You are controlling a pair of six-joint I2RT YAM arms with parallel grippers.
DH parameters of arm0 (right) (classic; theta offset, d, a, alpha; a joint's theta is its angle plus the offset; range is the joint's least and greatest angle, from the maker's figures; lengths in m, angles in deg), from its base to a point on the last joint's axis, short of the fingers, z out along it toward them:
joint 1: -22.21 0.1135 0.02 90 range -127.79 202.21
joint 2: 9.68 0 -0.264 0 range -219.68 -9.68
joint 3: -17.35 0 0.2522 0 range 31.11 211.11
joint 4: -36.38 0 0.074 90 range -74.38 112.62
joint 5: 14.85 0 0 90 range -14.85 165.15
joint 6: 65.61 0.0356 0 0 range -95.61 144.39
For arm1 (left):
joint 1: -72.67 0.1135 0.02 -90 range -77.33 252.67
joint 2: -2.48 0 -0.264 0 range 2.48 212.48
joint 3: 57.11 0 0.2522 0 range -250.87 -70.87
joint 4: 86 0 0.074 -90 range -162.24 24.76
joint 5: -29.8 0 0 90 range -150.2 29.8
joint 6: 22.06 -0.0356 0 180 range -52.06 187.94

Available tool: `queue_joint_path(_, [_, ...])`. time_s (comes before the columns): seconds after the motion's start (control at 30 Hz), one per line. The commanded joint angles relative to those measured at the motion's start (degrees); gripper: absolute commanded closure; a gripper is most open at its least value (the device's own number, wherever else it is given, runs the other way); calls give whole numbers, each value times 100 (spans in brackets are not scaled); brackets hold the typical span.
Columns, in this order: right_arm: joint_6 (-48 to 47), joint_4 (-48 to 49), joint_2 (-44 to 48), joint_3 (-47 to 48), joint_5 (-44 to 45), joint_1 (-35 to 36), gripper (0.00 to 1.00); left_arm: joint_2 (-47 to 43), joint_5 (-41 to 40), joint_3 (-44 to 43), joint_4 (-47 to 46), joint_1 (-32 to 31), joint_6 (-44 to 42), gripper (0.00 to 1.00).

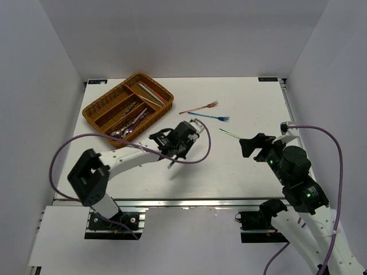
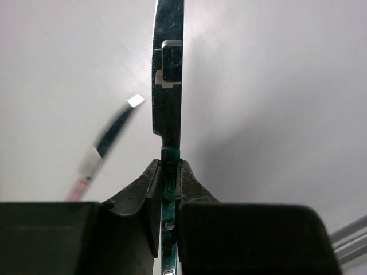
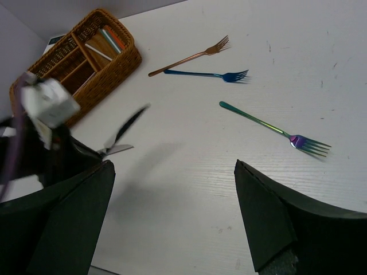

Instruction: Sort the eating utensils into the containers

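My left gripper should move outward and to the left in the top view next, over the tray's middle section (image 1: 127,111), because a slim silver utensil already lies in that section.
My left gripper (image 1: 178,150) (image 2: 170,166) is shut on the green handle of a knife (image 2: 168,86), whose shiny blade points straight away from the wrist, above the table's middle. A blurred dark slim utensil (image 2: 109,140) (image 3: 129,123) shows just left of it; what it is I cannot tell. On the table lie a rose-gold fork (image 1: 200,107) (image 3: 189,57), a blue fork (image 1: 211,117) (image 3: 206,74) and a green-purple fork (image 1: 232,134) (image 3: 269,126). My right gripper (image 1: 266,140) (image 3: 174,166) is open, empty, just right of the green-purple fork.
The brown wicker tray (image 1: 97,127) (image 3: 109,74) stands at the back left, with silver and purple utensils (image 1: 129,127) in its near compartments and coloured chopsticks (image 1: 150,91) in the far one. White walls close in the table on three sides.
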Motion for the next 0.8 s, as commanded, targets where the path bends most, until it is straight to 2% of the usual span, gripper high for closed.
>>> queue_joint_path(0.0, [-129,-21,36,249,124,-9,11,-847,-824,-732,449,280,-565,100])
queue_joint_path(0.07, [-138,14,19,232,97,-18,11,-901,-1008,-908,581,535,-1011,100])
queue_joint_path(0.17, [-164,111,-17,188,1,-9,11,-988,-1317,-865,521,1281,-1723,100])
queue_joint_path(0.2, [-181,155,-25,153,-78,-18,11,-1006,-1230,-839,285,1788,-1962,100])
queue_joint_path(0.27, [-182,234,-78,91,-166,-18,11,-1015,-635,-716,-84,2222,-2819,100])
queue_joint_path(0.37, [-190,348,-140,3,-394,-9,11,-963,-36,-540,-1138,2890,-3709,100])
queue_joint_path(0.43, [-182,401,-166,-41,-632,-9,11,-718,290,-522,-1895,3408,-4019,100])
queue_joint_path(0.47, [-164,427,-183,-76,-711,-9,11,-594,805,-627,-2088,3784,-4325,100])
queue_joint_path(0.57, [-85,454,-140,-146,-895,-18,11,-94,1222,-724,-2397,4270,-4836,100])
queue_joint_path(0.6, [-24,480,-105,-181,-1035,-9,11,4,1858,-768,-2519,4602,-4934,100])
queue_joint_path(0.63, [3,515,-35,-216,-1071,-9,11,126,1986,-812,-2495,4719,-5039,100])
queue_joint_path(0.77, [-32,612,63,-348,-1072,-9,11,680,1865,-1085,-2222,4834,-5592,100])
